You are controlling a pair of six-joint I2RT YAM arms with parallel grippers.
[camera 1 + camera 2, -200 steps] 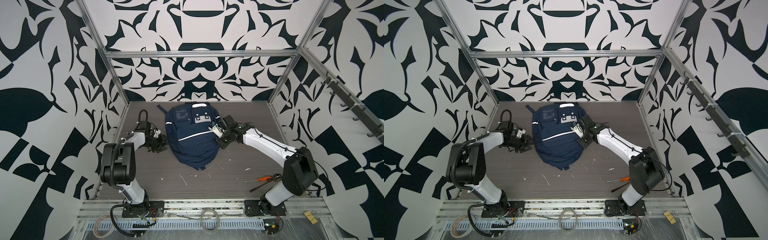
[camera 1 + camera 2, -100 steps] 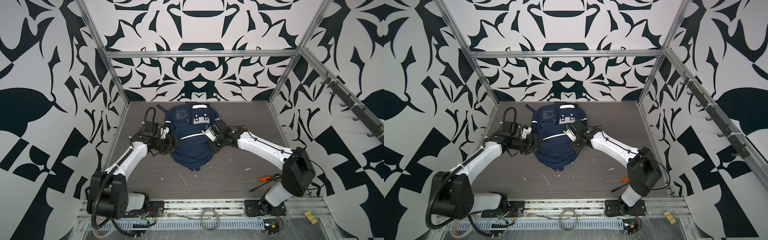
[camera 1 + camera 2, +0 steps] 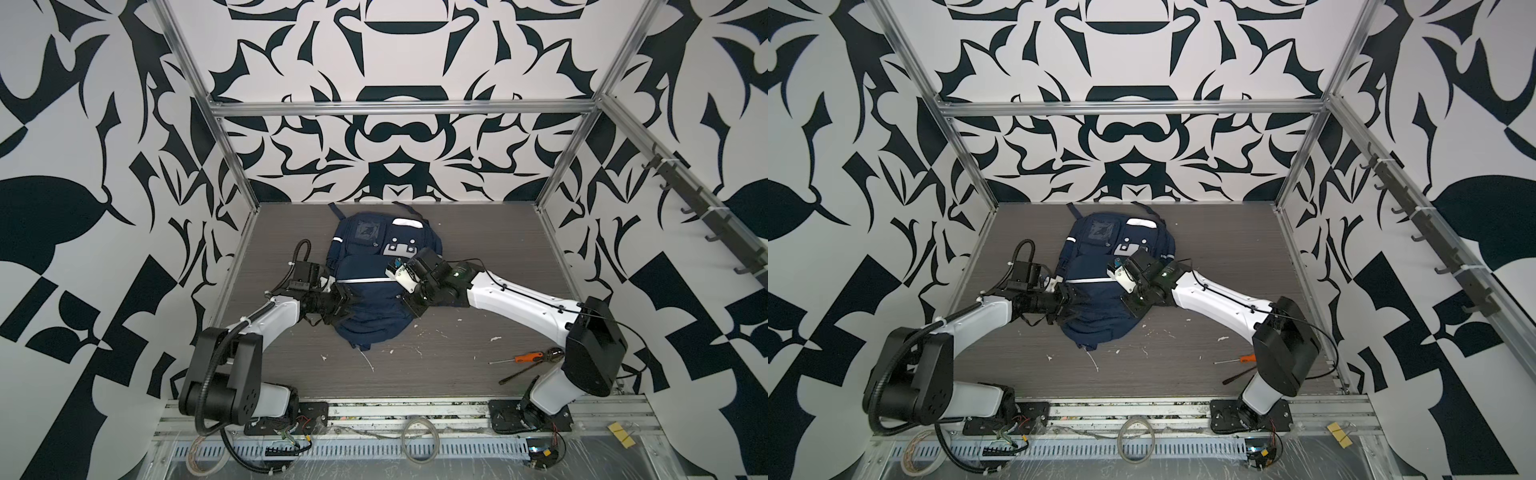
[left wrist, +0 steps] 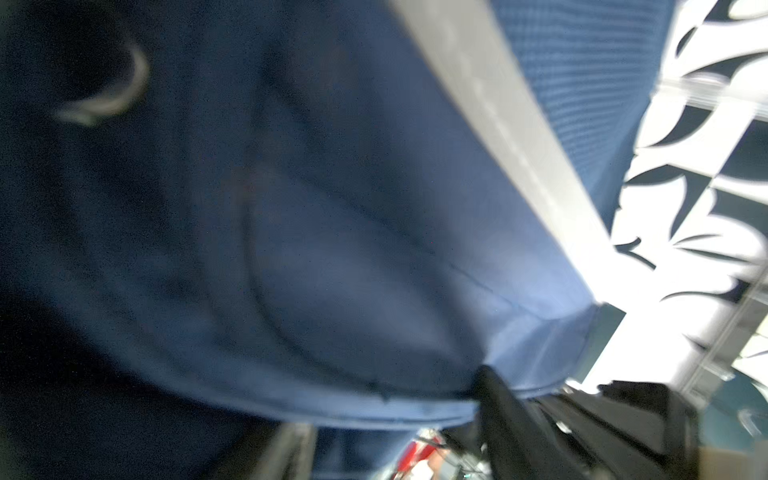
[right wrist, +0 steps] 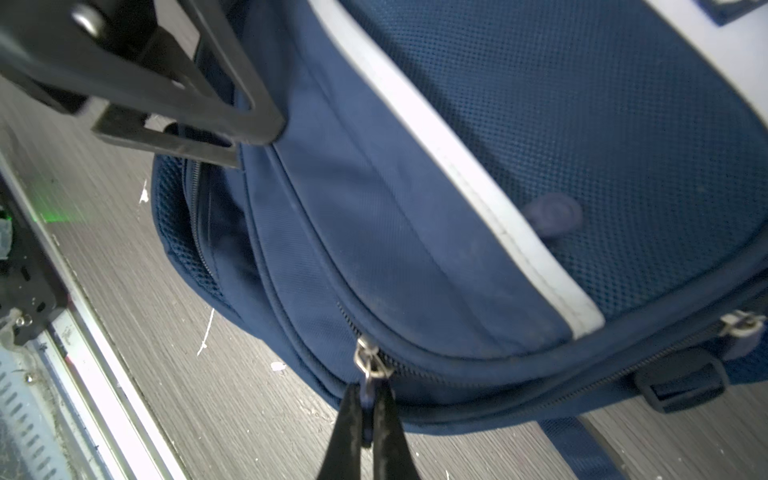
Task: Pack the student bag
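My right gripper next draws the zipper pull [image 5: 368, 365] outward along its toothed track and releases it, since the seam by the white stripe's end [image 5: 596, 357] lies outward of the gripper.
The navy student bag [image 3: 370, 266] [image 3: 1100, 257] lies flat in the middle of the table, front side up. My right gripper [image 5: 368, 409] is shut on the fabric tab of a zipper pull [image 5: 368, 365] at the bag's right edge, as the right wrist view shows. My left gripper [image 3: 347, 303] [image 3: 1077, 305] is at the bag's left edge, its fingers [image 5: 249, 116] on either side of a fold of fabric. The left wrist view is blurred and filled with blue cloth [image 4: 332, 208]; whether those fingers pinch the fold cannot be made out.
An orange-handled screwdriver [image 3: 523, 357] and a thin black tool [image 3: 523, 374] lie at the front right by the right arm's base. White scraps [image 3: 370, 361] dot the table in front of the bag. A rack of hooks [image 3: 706, 216] runs along the right wall.
My left arm has stayed at the bag's left edge, its jaws widening and then narrowing. My right gripper has pulled the zipper tab leftward and nearer.
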